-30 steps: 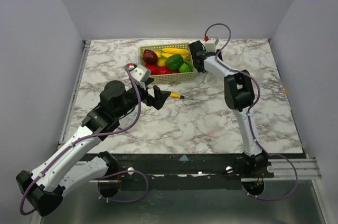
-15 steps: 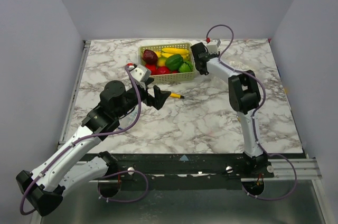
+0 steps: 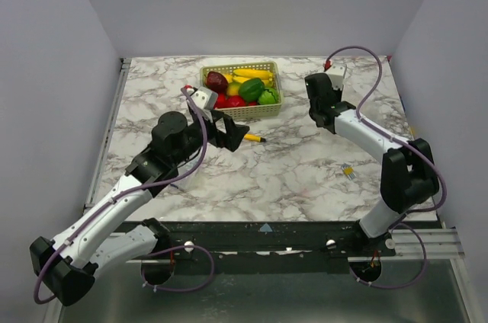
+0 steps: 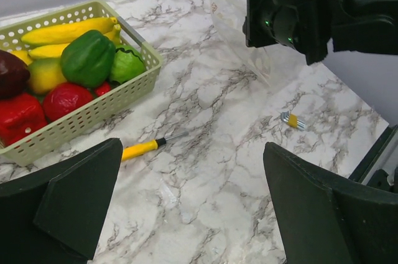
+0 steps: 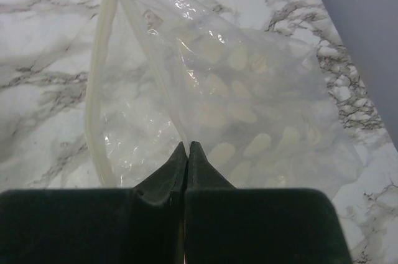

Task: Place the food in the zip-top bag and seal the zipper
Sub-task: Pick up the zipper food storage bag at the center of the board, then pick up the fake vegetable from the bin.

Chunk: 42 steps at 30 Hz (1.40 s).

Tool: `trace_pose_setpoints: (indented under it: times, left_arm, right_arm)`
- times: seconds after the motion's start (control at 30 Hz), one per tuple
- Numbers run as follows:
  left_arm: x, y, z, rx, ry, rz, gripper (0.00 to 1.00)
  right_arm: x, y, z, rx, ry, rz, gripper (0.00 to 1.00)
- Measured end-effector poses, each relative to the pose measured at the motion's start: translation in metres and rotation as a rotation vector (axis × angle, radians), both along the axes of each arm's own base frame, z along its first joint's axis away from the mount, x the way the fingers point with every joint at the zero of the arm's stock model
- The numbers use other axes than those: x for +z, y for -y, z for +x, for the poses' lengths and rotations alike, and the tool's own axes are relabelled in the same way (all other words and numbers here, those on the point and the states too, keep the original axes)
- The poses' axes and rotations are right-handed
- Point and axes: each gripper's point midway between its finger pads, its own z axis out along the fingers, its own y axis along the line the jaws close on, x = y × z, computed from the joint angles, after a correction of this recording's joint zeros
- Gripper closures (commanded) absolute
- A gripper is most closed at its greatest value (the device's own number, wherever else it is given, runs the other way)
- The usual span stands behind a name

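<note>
The green pepper (image 3: 251, 90) (image 4: 87, 57) lies outward of my left gripper and below it, so my left gripper will next move outward over the mesh basket and down around the pepper.
The food (image 3: 245, 88) lies in a yellow-green mesh basket (image 3: 252, 112) at the back of the table; the left wrist view shows a green pepper (image 4: 87, 57), bananas and red pieces. My left gripper (image 3: 227, 134) (image 4: 199, 205) hovers wide open in front of the basket, holding nothing. My right gripper (image 3: 315, 106) (image 5: 188, 146) is shut on a lip of the zip-top bag (image 5: 236, 108) (image 4: 239, 33), which hangs clear and floppy to the right of the basket. The zipper (image 5: 99, 89) shows as a thicker strip along the bag's edge.
A thin yellow-and-black stick (image 3: 254, 139) (image 4: 146, 147) lies just in front of the basket, under my left gripper. A small yellow-and-silver piece (image 3: 348, 172) (image 4: 292, 120) lies at the right front. Grey walls close in the table on three sides.
My right gripper closed at the basket's right side and then swung away to the right, with the bag in its jaws. The left arm shifted only slightly.
</note>
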Motion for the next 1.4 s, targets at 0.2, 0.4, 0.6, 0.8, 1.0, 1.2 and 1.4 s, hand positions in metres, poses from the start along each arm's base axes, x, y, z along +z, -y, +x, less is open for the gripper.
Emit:
trace_pose_setpoints:
  times: [0.2, 0.4, 0.6, 0.8, 1.0, 1.2, 1.4]
  left_arm:
    - [-0.025, 0.004, 0.021, 0.042, -0.109, -0.014, 0.01]
    - [-0.06, 0.009, 0.042, 0.086, -0.239, 0.014, 0.06]
    - [-0.07, 0.019, 0.089, 0.162, -0.346, 0.014, 0.1]
    - [-0.086, 0.035, 0.162, 0.244, -0.377, 0.089, 0.1]
    - [-0.112, 0.05, 0.218, 0.242, -0.325, 0.259, 0.06]
    - [-0.13, 0.046, 0.244, 0.198, -0.192, 0.485, 0.02]
    - [-0.149, 0.054, 0.269, 0.16, -0.143, 0.631, 0.01]
  right_arm:
    - [-0.01, -0.007, -0.021, 0.108, 0.015, 0.064, 1.0]
    - [0.001, -0.018, -0.018, 0.179, 0.06, 0.105, 1.0]
    - [0.003, -0.031, -0.013, 0.257, 0.064, 0.146, 0.99]
    - [0.004, -0.04, -0.012, 0.309, 0.06, 0.191, 1.0]
    - [0.005, -0.046, -0.014, 0.335, 0.063, 0.226, 1.0]
    - [0.009, -0.049, -0.021, 0.358, 0.074, 0.252, 1.0]
    - [0.013, -0.053, -0.024, 0.383, 0.079, 0.271, 1.0]
